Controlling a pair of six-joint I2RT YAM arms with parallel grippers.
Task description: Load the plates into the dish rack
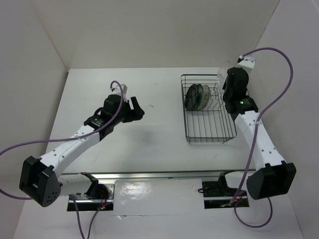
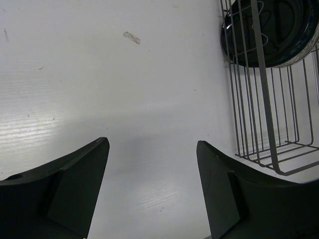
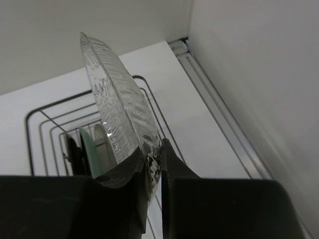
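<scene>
The slots beside the pale plate are empty, so next I will lower my right gripper into the rack [image 1: 211,140], shift toward the standing plates and set the clear glass plate there.
The dark wire dish rack [image 1: 211,140] stands at the right of the table. A black plate [image 1: 191,96] and a blue-green plate [image 1: 199,96] stand on edge at its far left end. My right gripper [image 1: 225,88] is shut on a clear glass plate [image 3: 117,99], held on edge above the rack's far right part [image 3: 35,119]. The black plate [image 3: 73,149], the green plate [image 3: 87,149] and a pale clear plate [image 3: 101,135] stand below it. My left gripper [image 2: 152,144] is open and empty over bare table left of the rack [image 2: 264,99]; in the top view it [image 1: 137,108] sits mid-table.
White walls enclose the table; the right wall [image 3: 249,74] is close to the rack. A small clear scrap [image 2: 132,37] lies on the table. A metal rail [image 1: 159,175] runs along the near edge by the arm bases.
</scene>
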